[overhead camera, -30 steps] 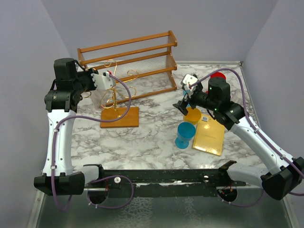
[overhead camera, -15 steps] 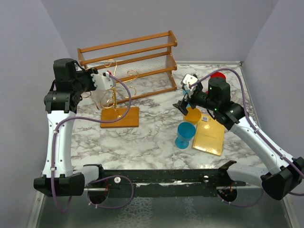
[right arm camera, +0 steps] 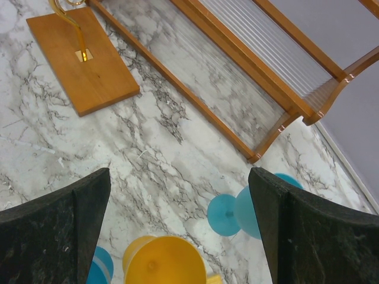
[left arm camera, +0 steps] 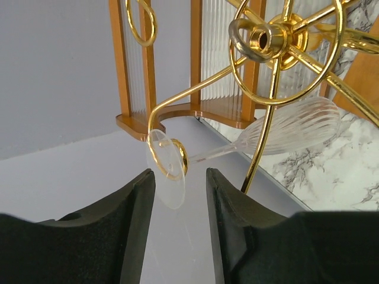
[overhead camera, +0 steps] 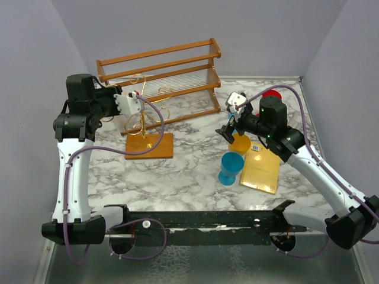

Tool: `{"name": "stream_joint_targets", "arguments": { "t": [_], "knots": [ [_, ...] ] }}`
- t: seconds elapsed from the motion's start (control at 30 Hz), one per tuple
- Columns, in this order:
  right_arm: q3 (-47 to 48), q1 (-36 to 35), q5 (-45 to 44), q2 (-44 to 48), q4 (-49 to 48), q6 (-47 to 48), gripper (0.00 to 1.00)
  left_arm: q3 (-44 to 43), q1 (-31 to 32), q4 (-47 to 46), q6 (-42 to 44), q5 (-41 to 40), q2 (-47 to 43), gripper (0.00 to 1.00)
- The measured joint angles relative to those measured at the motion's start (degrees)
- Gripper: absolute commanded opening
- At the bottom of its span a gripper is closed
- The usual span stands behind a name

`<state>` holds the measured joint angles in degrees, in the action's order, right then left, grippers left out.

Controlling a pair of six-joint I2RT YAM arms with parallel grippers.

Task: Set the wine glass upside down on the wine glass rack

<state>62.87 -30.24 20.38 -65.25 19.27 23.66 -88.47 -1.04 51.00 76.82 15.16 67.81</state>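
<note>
I need to move my right gripper to the right in the top view, past the red object and onto the other clear glass's rim (overhead camera: 296,118), because that glass is standing off the rack.
The clear wine glass (left arm camera: 296,127) hangs on the gold wire wine glass rack (left arm camera: 269,41). Its foot (left arm camera: 169,180) is caught in a curled gold loop and its ribbed bowl points away from my fingers. My left gripper (left arm camera: 179,177) is open, and the foot stands just beyond its fingertips without touching the pads. In the top view the left gripper (overhead camera: 131,104) is level with the rack's top (overhead camera: 142,115), above the orange-brown base (overhead camera: 149,145). My right gripper (overhead camera: 228,127) is open and empty, hovering over a yellow cup (right arm camera: 166,260).
A two-tier wooden slatted shelf (overhead camera: 160,74) stands behind the rack. A blue goblet (overhead camera: 230,167), the yellow cup (overhead camera: 240,143), a yellow packet (overhead camera: 260,170) and a red object (overhead camera: 272,94) are at the right. Another blue goblet (right arm camera: 260,210) stands upright.
The left gripper has shifted slightly by the rack's top. The right arm has not moved.
</note>
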Motion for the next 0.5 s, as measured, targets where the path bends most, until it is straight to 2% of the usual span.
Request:
{"name": "stream_joint_targets", "arguments": {
  "t": [0.23,0.5],
  "knots": [
    [0.0,0.0,0.0,-0.6,0.0,0.0,1.00,-2.9,0.0,3.5,-0.3,2.9,0.0,0.57],
    [0.0,0.0,-0.1,-0.8,0.4,0.2,1.00,-7.9,0.0,4.9,-4.9,8.2,0.0,0.77]
  ]
}}
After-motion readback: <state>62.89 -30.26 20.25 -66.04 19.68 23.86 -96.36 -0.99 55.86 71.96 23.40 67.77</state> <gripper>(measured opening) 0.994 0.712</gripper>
